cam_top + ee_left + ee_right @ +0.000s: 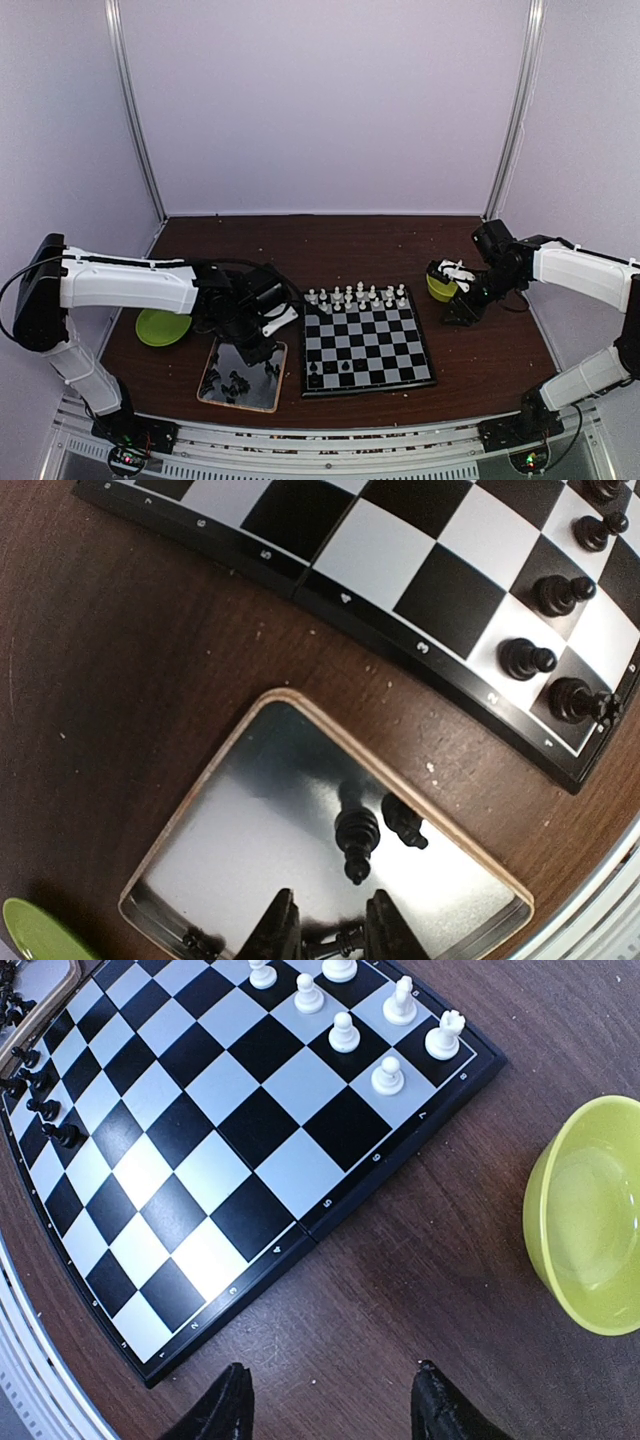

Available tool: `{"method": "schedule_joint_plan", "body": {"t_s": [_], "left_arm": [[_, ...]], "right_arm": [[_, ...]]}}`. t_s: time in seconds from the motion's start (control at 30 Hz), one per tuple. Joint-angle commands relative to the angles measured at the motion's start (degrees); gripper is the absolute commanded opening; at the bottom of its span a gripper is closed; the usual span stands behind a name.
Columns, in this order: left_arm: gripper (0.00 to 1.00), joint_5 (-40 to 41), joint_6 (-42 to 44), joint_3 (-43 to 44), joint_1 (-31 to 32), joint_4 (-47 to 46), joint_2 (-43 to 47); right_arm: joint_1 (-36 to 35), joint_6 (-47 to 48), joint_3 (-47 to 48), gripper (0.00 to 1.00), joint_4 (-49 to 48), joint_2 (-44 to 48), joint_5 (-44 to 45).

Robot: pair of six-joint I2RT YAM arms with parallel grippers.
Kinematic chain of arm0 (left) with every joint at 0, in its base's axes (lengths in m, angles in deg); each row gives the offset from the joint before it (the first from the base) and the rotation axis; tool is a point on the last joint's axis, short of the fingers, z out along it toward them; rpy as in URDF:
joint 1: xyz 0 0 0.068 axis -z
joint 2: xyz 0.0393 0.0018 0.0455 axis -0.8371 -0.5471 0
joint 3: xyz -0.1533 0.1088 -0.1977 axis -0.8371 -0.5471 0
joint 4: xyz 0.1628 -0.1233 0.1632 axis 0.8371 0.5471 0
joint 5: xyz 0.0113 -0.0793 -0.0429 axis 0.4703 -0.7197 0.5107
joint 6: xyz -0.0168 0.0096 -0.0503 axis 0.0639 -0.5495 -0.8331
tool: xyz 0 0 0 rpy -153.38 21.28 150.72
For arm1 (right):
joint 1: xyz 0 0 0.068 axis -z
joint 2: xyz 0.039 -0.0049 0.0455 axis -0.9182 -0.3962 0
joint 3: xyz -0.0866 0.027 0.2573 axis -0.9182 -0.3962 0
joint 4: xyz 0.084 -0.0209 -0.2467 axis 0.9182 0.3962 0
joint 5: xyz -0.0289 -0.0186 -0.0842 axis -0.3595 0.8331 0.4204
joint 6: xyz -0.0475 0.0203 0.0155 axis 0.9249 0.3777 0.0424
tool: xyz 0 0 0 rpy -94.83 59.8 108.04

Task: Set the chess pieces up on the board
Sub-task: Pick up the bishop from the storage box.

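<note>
Next, my left gripper will lower and close on the black piece in the box, then carry it over the board [366,345] and release it on the near-row dark square behind the pawns, since that square is empty.
The board [366,345] lies mid-table, also in the left wrist view [400,550] and the right wrist view [200,1160]. White pieces [357,296] stand along its far rows [345,1032]. A few black pieces [330,370] stand at its near left corner [526,658]. My left gripper [262,350] hangs low over the metal tray [225,352]; its jaws [330,896] are open and empty, with a black piece [335,945] lying crosswise on the tray below them. Several more black pieces [357,840] are on the tray [250,820]. My right gripper [462,308] is open and empty [332,1367] over bare table beside the board's right edge.
A yellow-green bowl [438,286] sits right of the board, close to my right gripper, and looks empty in the right wrist view [590,1230]. A green dish [162,327] lies left of the tray. Side walls and metal posts ring the table.
</note>
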Motion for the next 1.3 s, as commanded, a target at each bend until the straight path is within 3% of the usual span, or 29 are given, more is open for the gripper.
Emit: {"method": "schedule_joint_plan", "body": {"t_s": [0.0,0.5,0.8,1.1,1.27], "left_arm": [[0.24,-2.11,-0.84,-0.61,-0.09,-3.82,-1.04],[0.2,-2.79,-0.26,-1.6,-0.09,-3.52,-4.24],[0.06,-2.0,0.01,-1.57,-0.09,-2.82,-4.56],[0.0,0.0,1.58,3.87,-1.24,0.47,0.47],[0.0,-5.12,2.44,8.85,-1.04,-0.35,-0.15]], "right_arm": [[-0.48,0.51,1.48,0.54,0.46,-0.39,-0.32],[-0.66,0.65,1.59,0.54,0.65,-0.95,-0.5],[-0.74,0.65,1.64,0.55,0.82,-0.97,-0.44],[-0.71,0.73,1.63,0.55,0.89,-0.99,-0.28],[-0.72,0.69,1.66,0.55,0.83,-0.9,-0.23]]}}
